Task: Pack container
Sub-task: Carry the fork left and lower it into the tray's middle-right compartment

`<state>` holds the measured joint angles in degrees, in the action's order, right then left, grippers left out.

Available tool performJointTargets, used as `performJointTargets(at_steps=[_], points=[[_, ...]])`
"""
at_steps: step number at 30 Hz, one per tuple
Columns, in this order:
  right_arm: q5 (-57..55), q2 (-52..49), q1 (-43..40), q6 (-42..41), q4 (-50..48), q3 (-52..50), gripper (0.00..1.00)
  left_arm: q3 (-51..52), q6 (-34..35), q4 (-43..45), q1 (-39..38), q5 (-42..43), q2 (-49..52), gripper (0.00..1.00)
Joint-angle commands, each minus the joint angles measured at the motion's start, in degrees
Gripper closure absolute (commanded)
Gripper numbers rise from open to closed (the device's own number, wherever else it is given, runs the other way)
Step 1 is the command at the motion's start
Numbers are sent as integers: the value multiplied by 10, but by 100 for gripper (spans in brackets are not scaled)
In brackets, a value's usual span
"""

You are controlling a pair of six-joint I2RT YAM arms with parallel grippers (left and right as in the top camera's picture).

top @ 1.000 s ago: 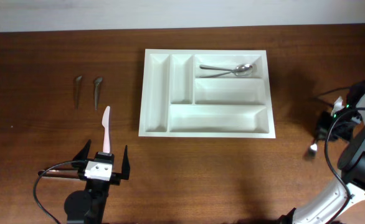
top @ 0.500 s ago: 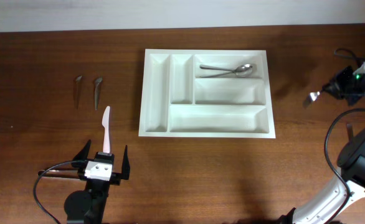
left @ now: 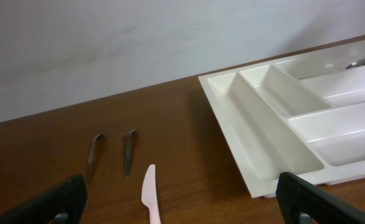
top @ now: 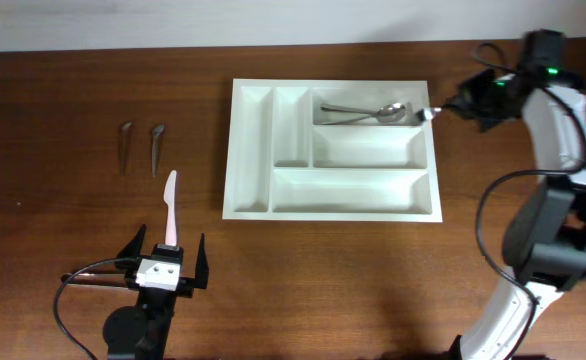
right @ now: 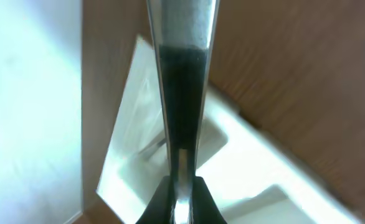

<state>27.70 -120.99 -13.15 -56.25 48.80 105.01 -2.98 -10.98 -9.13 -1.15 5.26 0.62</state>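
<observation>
I should move my right gripper left in the overhead view and down over the container's empty long section beside the spoons.
The white container [top: 248,150] lies at mid-table, with two metal spoons [top: 368,110] in its top right long compartment. Just off its top right corner, my right gripper [top: 451,107] is shut on a metal utensil [top: 428,113] whose free end reaches over the rim. In the right wrist view the utensil [right: 181,74] runs straight up from my gripper [right: 182,186], with the container [right: 245,162] blurred beneath. My left gripper [top: 168,265] stands open near the front left, a pink plastic knife [top: 171,205] lying just ahead of it. The left wrist view shows this knife [left: 149,196] between the jaws of my gripper [left: 182,205].
Two small dark grey utensils [top: 124,145] [top: 157,147] lie side by side left of the container, beyond the pink knife. The left wrist view has them [left: 94,158] [left: 128,149] ahead, with the container [left: 276,118] to the right. A pale wall borders the table's far edge.
My right arm has swung from the right side of the table up and left to the container's top right corner, carrying the metal utensil. The left arm has not moved.
</observation>
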Motion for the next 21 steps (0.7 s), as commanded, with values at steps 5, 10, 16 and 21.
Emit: performJointTargets(at_steps=[5,10,16,21], points=[[-101,3,88,-296,-2,12,96,3,-5,1,3,-6,-3,1],[-135,3,134,-377,-1,12,96,3,-5,1,3,-6,-3,1],[-180,3,172,-377,28,12,96,3,-5,1,3,-6,-3,1],[-209,3,189,-377,85,12,96,3,-5,1,3,-6,-3,1]])
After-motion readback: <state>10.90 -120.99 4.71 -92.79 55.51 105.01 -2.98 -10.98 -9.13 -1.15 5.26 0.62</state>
